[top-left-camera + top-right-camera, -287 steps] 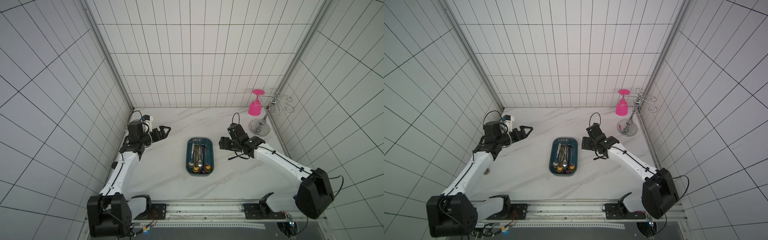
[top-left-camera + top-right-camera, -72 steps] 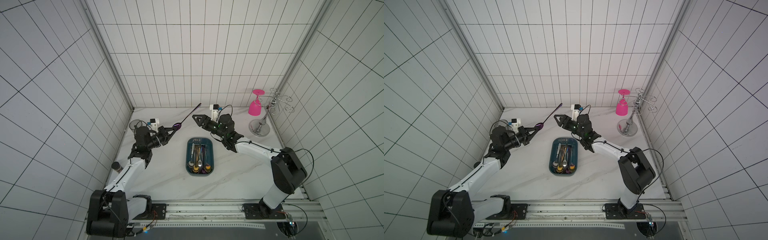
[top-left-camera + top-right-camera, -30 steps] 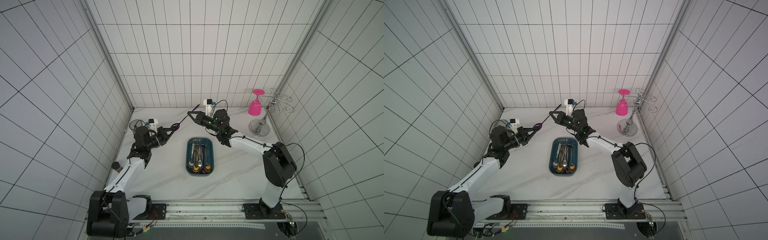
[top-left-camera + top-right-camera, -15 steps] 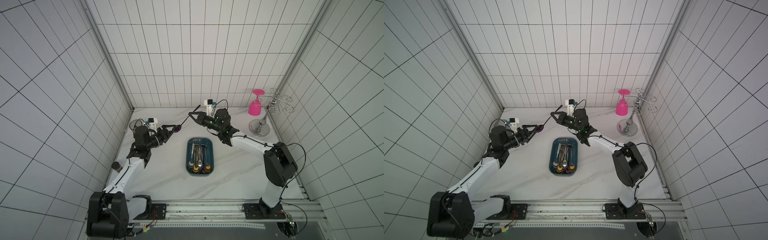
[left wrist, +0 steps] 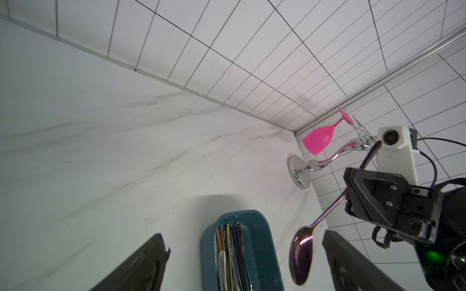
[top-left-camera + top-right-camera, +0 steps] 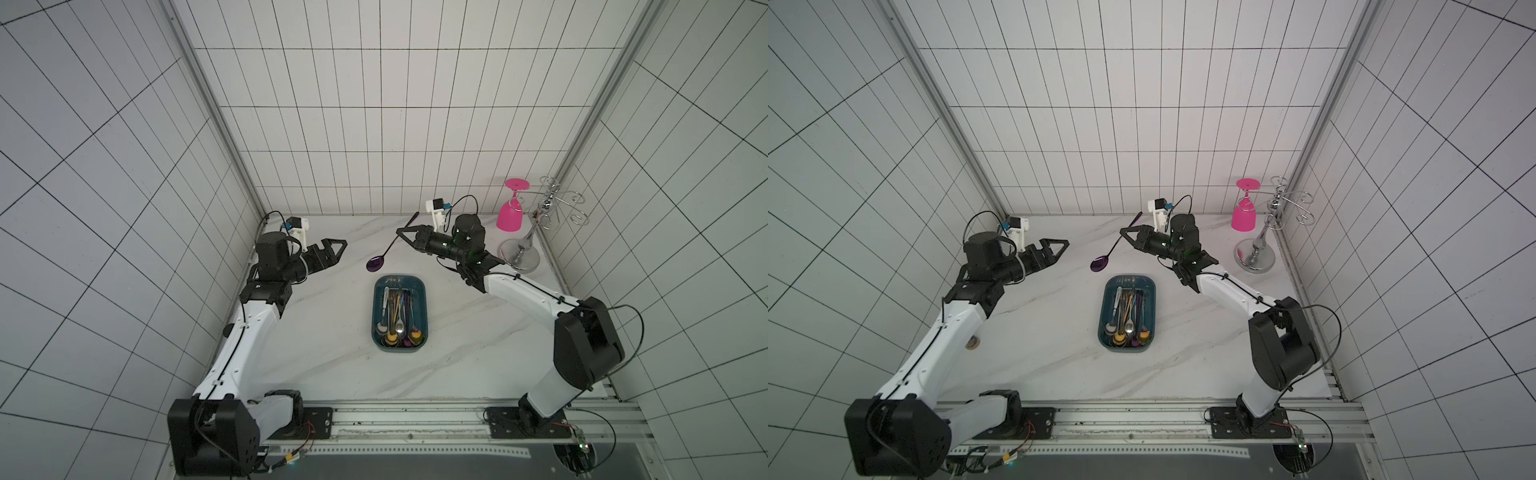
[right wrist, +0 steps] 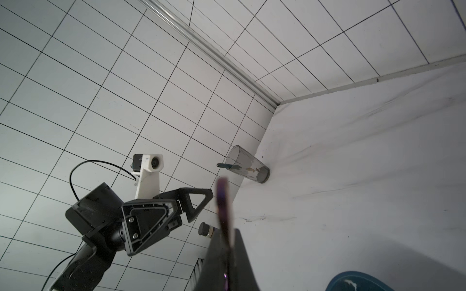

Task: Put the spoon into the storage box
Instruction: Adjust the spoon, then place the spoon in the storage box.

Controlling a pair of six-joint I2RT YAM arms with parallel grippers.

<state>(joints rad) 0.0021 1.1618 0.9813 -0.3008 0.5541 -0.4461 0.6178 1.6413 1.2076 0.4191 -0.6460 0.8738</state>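
Note:
The spoons in the storage box lie below my right gripper and nearer my base, so it should move back and down to release the handle over them.
A purple iridescent spoon (image 6: 375, 263) (image 6: 1099, 264) hangs in the air behind the storage box, bowl tilted down to the left. My right gripper (image 6: 401, 233) (image 6: 1124, 232) is shut on the spoon's handle, about midway along it. In the right wrist view the spoon (image 7: 223, 201) runs edge-on out of the shut fingers (image 7: 237, 252). The storage box (image 6: 424, 307) (image 6: 1152, 307) (image 5: 262, 239) is a teal tub with several spoons lying in it. My left gripper (image 6: 341, 248) (image 6: 1064, 248) (image 5: 243, 234) stands wide open and empty, left of the spoon's bowl (image 5: 301, 254) and clear of it.
A pink goblet (image 6: 510, 216) hangs upside down on a chrome rack (image 6: 521, 257) at the back right. A smoky grey cup (image 7: 248, 163) stands in the back left corner with a teal handle in it. A small dark cylinder (image 6: 972, 343) stands by the left arm.
My left gripper has opened, let go of the spoon's bowl and drawn back to the left. The right gripper stays shut on the handle and now carries the spoon alone.

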